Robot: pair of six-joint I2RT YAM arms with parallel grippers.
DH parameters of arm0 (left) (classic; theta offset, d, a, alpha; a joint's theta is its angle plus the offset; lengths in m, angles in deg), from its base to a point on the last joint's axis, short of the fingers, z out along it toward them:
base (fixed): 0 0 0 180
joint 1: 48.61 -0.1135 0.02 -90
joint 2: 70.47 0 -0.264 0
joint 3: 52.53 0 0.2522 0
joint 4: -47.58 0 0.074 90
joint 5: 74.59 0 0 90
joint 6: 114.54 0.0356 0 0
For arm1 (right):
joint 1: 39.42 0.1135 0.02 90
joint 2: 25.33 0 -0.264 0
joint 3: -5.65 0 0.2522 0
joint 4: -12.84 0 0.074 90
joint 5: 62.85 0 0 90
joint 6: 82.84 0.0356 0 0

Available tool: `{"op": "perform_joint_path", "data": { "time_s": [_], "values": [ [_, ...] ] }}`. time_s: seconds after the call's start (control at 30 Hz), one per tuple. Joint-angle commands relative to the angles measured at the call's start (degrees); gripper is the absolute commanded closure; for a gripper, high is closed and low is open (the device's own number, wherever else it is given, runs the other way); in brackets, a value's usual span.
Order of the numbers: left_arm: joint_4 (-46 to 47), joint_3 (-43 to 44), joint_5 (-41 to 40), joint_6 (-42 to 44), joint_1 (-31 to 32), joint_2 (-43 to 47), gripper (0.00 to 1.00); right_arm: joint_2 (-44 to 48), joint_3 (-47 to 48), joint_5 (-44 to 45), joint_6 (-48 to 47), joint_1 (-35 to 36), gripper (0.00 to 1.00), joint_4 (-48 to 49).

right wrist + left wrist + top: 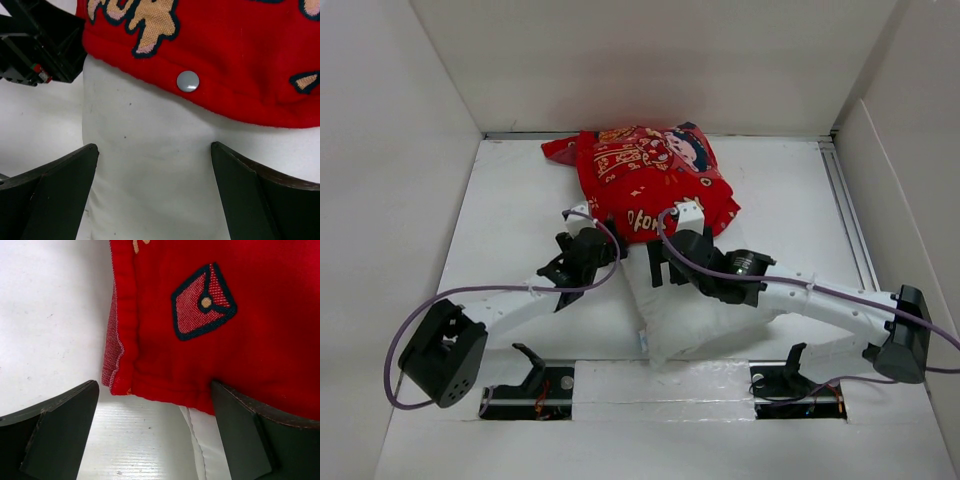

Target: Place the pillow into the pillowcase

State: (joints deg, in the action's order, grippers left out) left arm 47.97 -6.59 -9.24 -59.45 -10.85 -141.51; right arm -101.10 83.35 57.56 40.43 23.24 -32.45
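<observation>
The red pillowcase's hem is still below the open fingers, so my left gripper next lowers and eases outward, toward the pillow's side, and closes on the hem [154, 392] beside the pillowcase's corner.
The red pillowcase [650, 175] lies at the back middle of the table, its open hem toward me. The white pillow [695, 320] is partly inside it and sticks out toward the near edge. My left gripper [605, 240] stands open at the case's near-left corner. In the left wrist view the red hem [225, 340] shows through the gap between its wide jaws [155, 385] but still lies lower than the fingertips, with a strip of pillow [210, 440] under it. My right gripper [670, 235] is open over the pillow [150, 115], just short of the hem [240, 50] and its grey snap button [188, 81].
White walls close in the table on the left, back and right. A metal rail [845, 210] runs along the right side. Purple cables loop from both arms. The left gripper's black body [35, 45] shows close beside the pillow in the right wrist view.
</observation>
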Motion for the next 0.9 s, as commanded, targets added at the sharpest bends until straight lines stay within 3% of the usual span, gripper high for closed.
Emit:
{"op": "perform_joint_path", "data": {
  "time_s": [0.0, 0.17, 0.3, 0.53, 0.87],
  "values": [
    [1.85, -2.11, 3.89, 0.56, -0.14, 5.88, 0.08, 2.2, 1.1, -0.62, -1.55, -1.13, 0.0, 3.05],
    [-3.42, -4.23, 5.31, 0.55, -0.14, 9.79, 0.0, 2.2, 0.48, -1.67, -2.07, -1.66, 0.0, 3.66],
    [-5.27, -4.24, 7.07, -0.84, -0.14, 9.17, 0.0, 2.2, -0.05, -2.2, -2.08, -1.66, 0.0, 3.67],
    [-10.81, 0.68, 6.37, -2.52, 0.39, 1.62, 0.0, 2.2, 0.48, -2.2, -3.13, -2.18, 0.0, 3.67],
    [-6.42, 9.37, -2.32, -0.33, -0.14, -8.04, 0.0, 1.68, -0.04, -3.96, -4.27, -2.18, 0.0, 4.72]
  ]
}}
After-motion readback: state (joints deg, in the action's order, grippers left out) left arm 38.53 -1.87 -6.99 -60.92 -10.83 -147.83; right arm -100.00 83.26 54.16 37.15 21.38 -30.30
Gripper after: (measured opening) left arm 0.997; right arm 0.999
